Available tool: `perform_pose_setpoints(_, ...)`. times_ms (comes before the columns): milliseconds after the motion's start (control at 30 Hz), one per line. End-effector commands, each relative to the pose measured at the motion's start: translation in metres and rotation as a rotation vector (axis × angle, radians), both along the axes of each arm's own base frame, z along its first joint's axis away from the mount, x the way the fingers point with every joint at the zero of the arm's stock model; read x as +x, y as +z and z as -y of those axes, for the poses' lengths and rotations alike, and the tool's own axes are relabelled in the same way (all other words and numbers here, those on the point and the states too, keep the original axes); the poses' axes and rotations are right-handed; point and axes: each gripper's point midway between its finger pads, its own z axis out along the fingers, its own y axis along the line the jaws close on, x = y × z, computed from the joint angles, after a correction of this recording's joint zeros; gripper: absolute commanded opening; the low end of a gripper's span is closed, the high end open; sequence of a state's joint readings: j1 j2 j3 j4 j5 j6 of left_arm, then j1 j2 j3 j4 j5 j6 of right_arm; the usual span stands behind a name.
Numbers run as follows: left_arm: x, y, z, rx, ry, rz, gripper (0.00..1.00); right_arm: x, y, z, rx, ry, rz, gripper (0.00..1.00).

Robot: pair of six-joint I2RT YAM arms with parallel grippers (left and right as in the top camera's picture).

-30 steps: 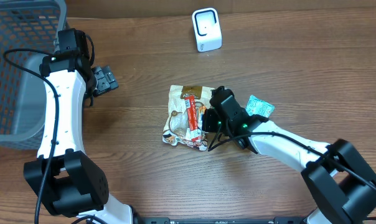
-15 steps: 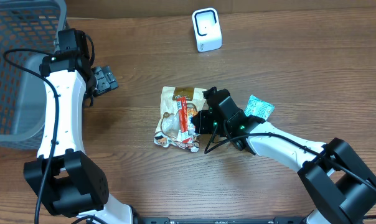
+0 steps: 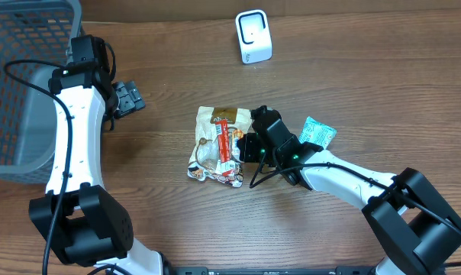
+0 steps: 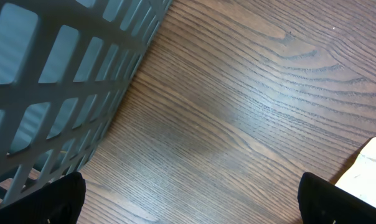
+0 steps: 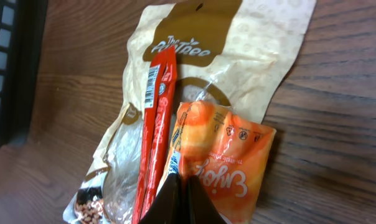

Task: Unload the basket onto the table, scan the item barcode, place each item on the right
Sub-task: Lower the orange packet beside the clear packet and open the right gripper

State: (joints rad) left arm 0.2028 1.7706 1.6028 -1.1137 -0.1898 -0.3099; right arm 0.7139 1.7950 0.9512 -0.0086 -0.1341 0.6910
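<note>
The orange packet crowds the red stick pack, so my right gripper should next draw it toward the teal packet, over the snack bag's nearest edge (image 3: 243,158), and release it.
A pile of snack items lies mid-table: a tan-and-white snack bag (image 3: 210,126) (image 5: 238,37), a red stick pack (image 3: 224,140) (image 5: 155,124) on top of it, and an orange packet (image 5: 228,152) overlapping its right side. A small barcode shows on the red stick, and another strip (image 5: 173,163) runs along the orange packet's edge. My right gripper (image 3: 249,147) (image 5: 178,186) is shut, its tips touching the near edge of the orange packet. The white scanner (image 3: 253,37) stands at the back. My left gripper (image 3: 127,98) (image 4: 188,202) hangs open over bare wood beside the basket, holding nothing.
A grey mesh basket (image 3: 17,92) (image 4: 57,81) fills the far left. A teal packet (image 3: 319,131) lies right of the pile, beside my right arm. A pale object's corner (image 4: 370,171) shows at the right edge of the left wrist view.
My right gripper has moved left, still shut, and the snack pile has slid left with it across the table. The left arm has not moved.
</note>
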Motion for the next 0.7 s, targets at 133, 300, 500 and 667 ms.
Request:
perform_pose_setpoints(133, 0.0022, 0.0146, 0.0012, 0.007, -0.020, 0.037, 1.00, -0.0006, -0.0102, 0.0069, -0.013, -0.060, -0.027, 0.04)
perform_pose_setpoints(300, 0.0022, 0.0146, 0.0012, 0.007, -0.020, 0.037, 1.00, -0.0009, -0.0139, 0.0109, -0.012, -0.095, -0.043, 0.04)
perform_pose_setpoints(500, 0.0022, 0.0146, 0.0012, 0.007, -0.020, 0.037, 1.00, -0.0042, -0.0118, 0.0054, 0.038, -0.108, -0.088, 0.04)
perform_pose_setpoints(667, 0.0022, 0.0146, 0.0012, 0.007, -0.020, 0.037, 1.00, -0.0020, -0.0112, 0.0092, 0.070, -0.107, -0.123, 0.04)
